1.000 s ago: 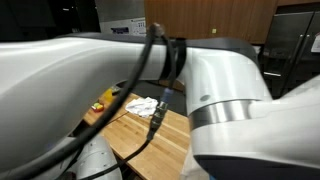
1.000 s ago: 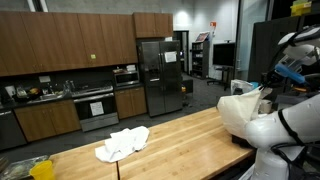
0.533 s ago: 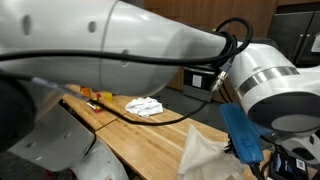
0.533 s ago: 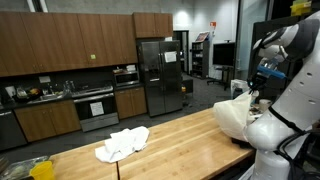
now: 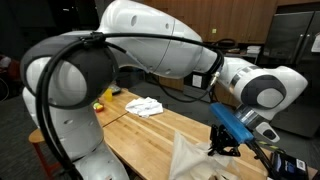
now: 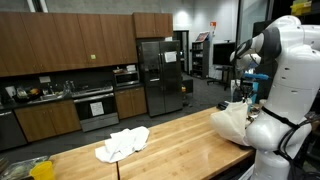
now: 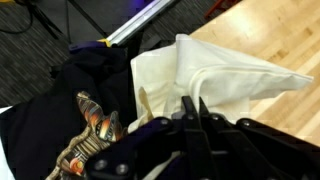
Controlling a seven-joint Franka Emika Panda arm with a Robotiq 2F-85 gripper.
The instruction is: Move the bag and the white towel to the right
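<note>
My gripper eases down and outward next over the bag, already below it at the table's end, away from the towel [image 5: 145, 106], and releases the pinched cloth of the bag.
The cream-beige bag [image 7: 215, 70] lies crumpled at one end of the wooden table [image 6: 175, 140]. It shows in both exterior views [image 5: 190, 160] [image 6: 230, 120]. In the wrist view my gripper [image 7: 194, 99] hangs right over it, the jaws shut on a loop handle of the bag that runs up between the fingertips. An exterior view shows the gripper [image 6: 248, 94] just above the bag's raised top. The gripper [image 5: 222, 147] sits at the bag's peak. The white towel [image 5: 145, 106] [image 6: 122, 143] lies bunched farther along the table, well apart from the bag.
A yellow object [image 5: 108, 93] [image 6: 40, 170] sits at the table's far end beyond the towel. Off the table edge by the bag, the wrist view shows dark cloth and a patterned item [image 7: 95, 125]. Kitchen cabinets and a fridge [image 6: 160, 75] stand behind.
The arm has swung round and the gripper has come down and towards the table with the bag. The bag now rests on the table end. The towel has not moved.
</note>
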